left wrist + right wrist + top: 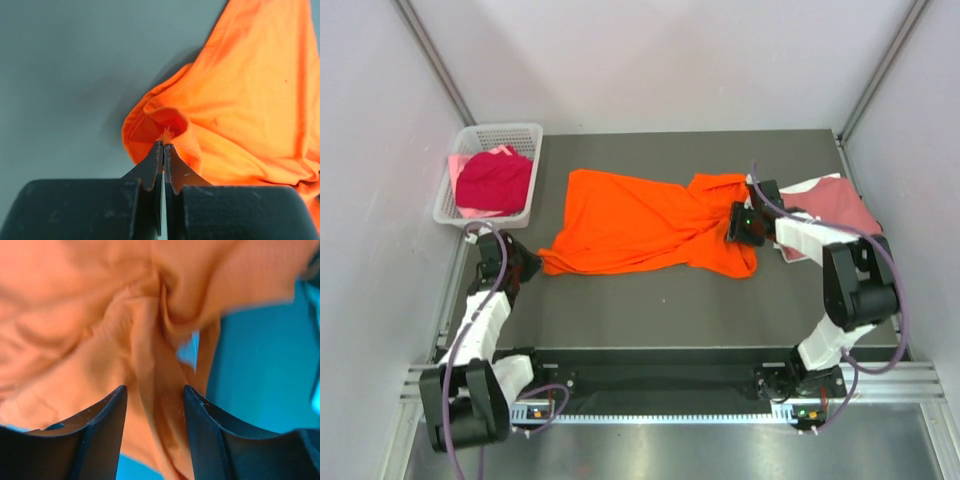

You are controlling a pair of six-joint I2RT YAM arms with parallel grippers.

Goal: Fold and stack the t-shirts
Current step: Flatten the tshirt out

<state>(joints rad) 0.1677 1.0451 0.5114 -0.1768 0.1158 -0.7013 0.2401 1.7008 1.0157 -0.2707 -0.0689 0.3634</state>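
Note:
The raised fold of orange hem (pixel 728 225) (pixel 152 403) already runs between my right gripper's open fingers, so next they need to move slightly outward along it and close on it.
A bright orange t-shirt (pixel 640 225) lies crumpled across the middle of the dark table. My left gripper (pixel 540 263) is shut on the shirt's left corner; in the left wrist view the jaws (pixel 164 143) pinch a bit of orange hem (pixel 170 134). My right gripper (pixel 735 228) is over the shirt's right end. In the right wrist view it (pixel 155 395) is open, with a fold of orange cloth (pixel 165 405) between its fingers. A dusty rose t-shirt (pixel 840 205) lies at the right, partly under the right arm. A white shirt shows under the dusty rose one.
A white lattice basket (pixel 516 133) stands at the back left, holding a crimson shirt (pixel 495 180) on top of pale pink cloth (pixel 470 210). Grey walls close in the table on three sides.

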